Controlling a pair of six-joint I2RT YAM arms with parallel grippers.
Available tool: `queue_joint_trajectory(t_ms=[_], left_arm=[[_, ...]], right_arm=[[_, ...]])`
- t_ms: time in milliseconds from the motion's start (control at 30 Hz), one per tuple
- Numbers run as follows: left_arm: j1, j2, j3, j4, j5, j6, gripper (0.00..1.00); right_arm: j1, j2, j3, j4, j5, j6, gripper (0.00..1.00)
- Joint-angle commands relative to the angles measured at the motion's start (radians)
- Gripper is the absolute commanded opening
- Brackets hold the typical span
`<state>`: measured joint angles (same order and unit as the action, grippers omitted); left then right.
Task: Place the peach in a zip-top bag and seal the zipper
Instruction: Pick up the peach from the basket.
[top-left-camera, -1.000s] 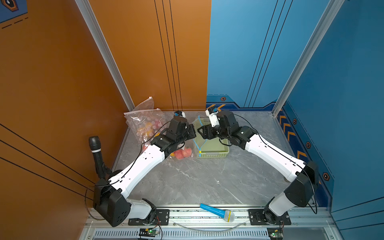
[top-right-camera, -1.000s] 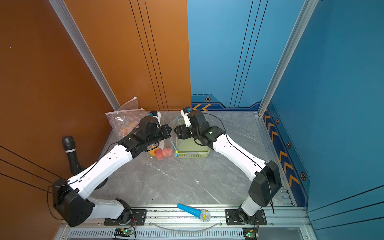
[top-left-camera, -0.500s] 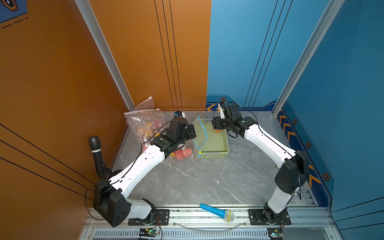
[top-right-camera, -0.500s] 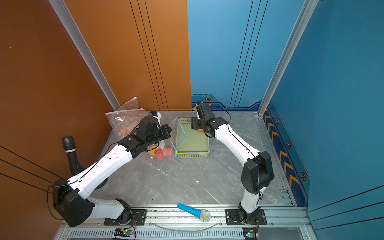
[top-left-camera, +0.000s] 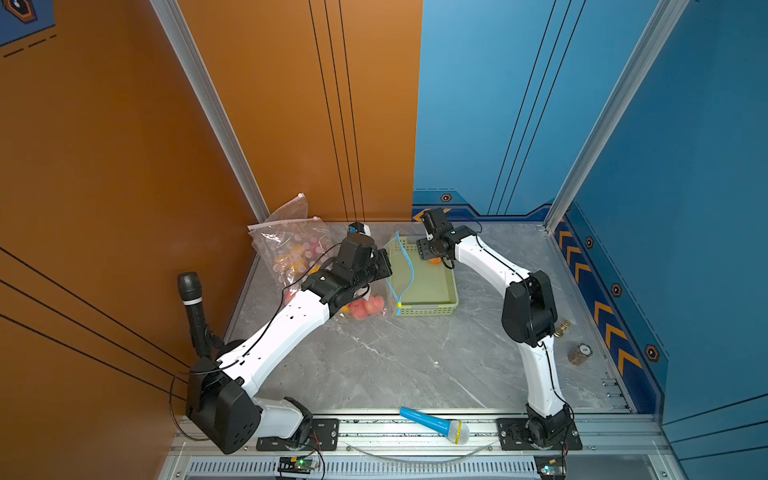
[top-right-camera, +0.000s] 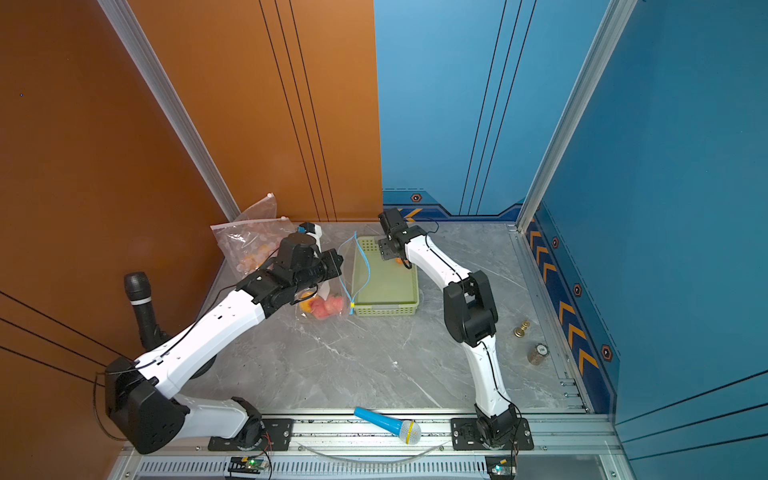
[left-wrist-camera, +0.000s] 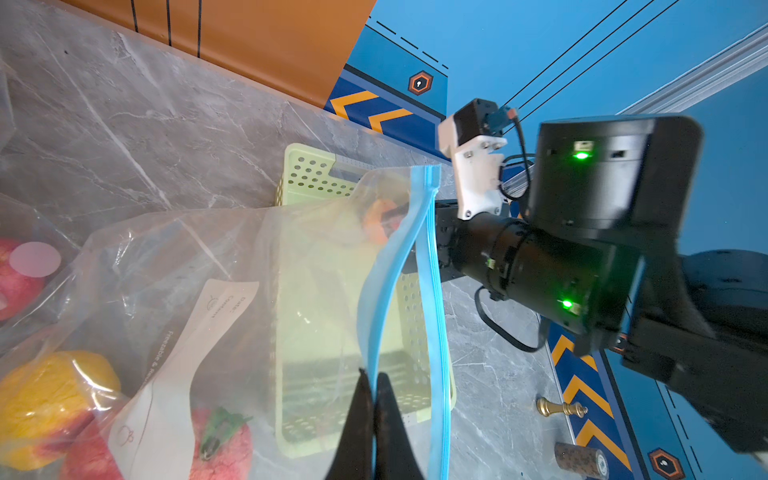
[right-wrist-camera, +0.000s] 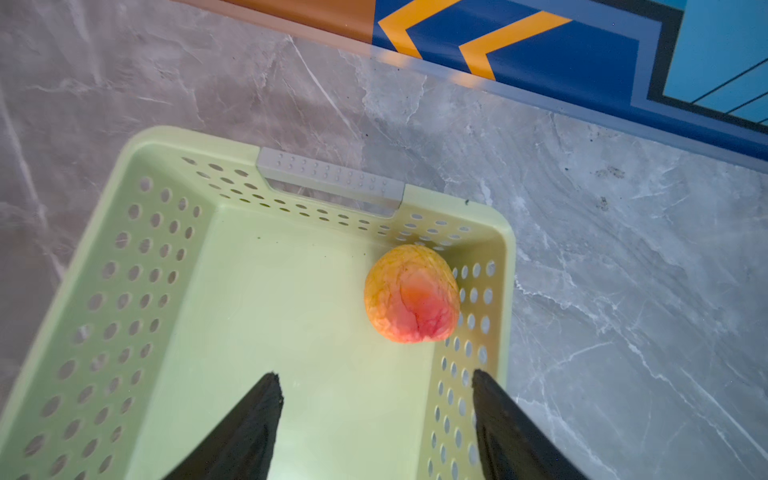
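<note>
I need to reach my right gripper down and outward next, because the peach lies below and outward. I need to have the fingers, spread wider than the fruit, go around both sides of the peach (top-left-camera: 434, 261) and close.
The peach (right-wrist-camera: 411, 295), yellow with a red blush, lies loose in the far right corner of the green basket (right-wrist-camera: 137, 270). My right gripper (right-wrist-camera: 374, 374) hangs open just above and short of it, fingers apart and not touching it. In both top views the peach (top-left-camera: 434, 261) peeks out under that gripper (top-left-camera: 428, 251). The clear zip-top bag (left-wrist-camera: 316, 266) with a blue zipper (left-wrist-camera: 430, 291) stands at the basket's left side, its mouth gaping. My left gripper (left-wrist-camera: 374, 376) is shut on the near zipper lip. Red and yellow fruit (top-left-camera: 365, 309) sits in the bag's bottom.
A second fruit-filled bag (top-left-camera: 291, 249) leans in the back left corner. A black microphone (top-left-camera: 191, 303) stands at the left edge and a blue one (top-left-camera: 434, 424) lies on the front rail. A brass chess piece (top-left-camera: 561, 328) and a small cylinder (top-left-camera: 579, 353) sit at the right.
My right arm has swung away from the bag's mouth to the basket's far right corner, over the peach. The left arm and the bag have stayed put.
</note>
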<state>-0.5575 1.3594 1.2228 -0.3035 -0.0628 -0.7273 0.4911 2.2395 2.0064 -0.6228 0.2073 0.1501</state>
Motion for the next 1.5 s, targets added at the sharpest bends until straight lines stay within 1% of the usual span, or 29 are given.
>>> queue_joint_trajectory(t_ms=[0, 200, 333, 633, 833, 1067, 1267, 1300, 1367, 1467], left_arm=[[0.004, -0.018, -0.018, 0.016, 0.006, -0.006, 0.0], [0.002, -0.018, -0.023, 0.017, 0.006, -0.011, 0.0], [0.002, -0.014, -0.026, 0.019, 0.007, -0.011, 0.0], [0.004, -0.005, -0.023, 0.026, 0.012, -0.014, 0.0], [0.002, 0.001, -0.019, 0.026, 0.017, -0.017, 0.0], [0.005, 0.0, -0.018, 0.027, 0.018, -0.018, 0.0], [0.004, -0.002, -0.022, 0.033, 0.021, -0.017, 0.0], [0.004, -0.002, -0.024, 0.033, 0.021, -0.017, 0.0], [0.004, -0.003, -0.023, 0.033, 0.021, -0.018, 0.0], [0.005, -0.005, -0.022, 0.03, 0.02, -0.014, 0.0]], right_arm=[[-0.012, 0.05, 0.054, -0.051, 0.043, -0.035, 0.75], [-0.024, 0.127, 0.107, -0.06, 0.063, -0.037, 0.77], [-0.036, 0.172, 0.15, -0.073, 0.053, -0.036, 0.79], [-0.042, 0.26, 0.242, -0.106, 0.026, -0.049, 0.78], [-0.037, 0.287, 0.25, -0.107, -0.018, -0.06, 0.76], [-0.029, 0.298, 0.263, -0.093, -0.036, -0.07, 0.76], [-0.032, 0.34, 0.314, -0.086, -0.045, -0.069, 0.79], [-0.033, 0.346, 0.32, -0.086, -0.052, -0.068, 0.78], [-0.036, 0.351, 0.325, -0.086, -0.063, -0.064, 0.72], [-0.04, 0.346, 0.323, -0.089, -0.074, -0.057, 0.58]])
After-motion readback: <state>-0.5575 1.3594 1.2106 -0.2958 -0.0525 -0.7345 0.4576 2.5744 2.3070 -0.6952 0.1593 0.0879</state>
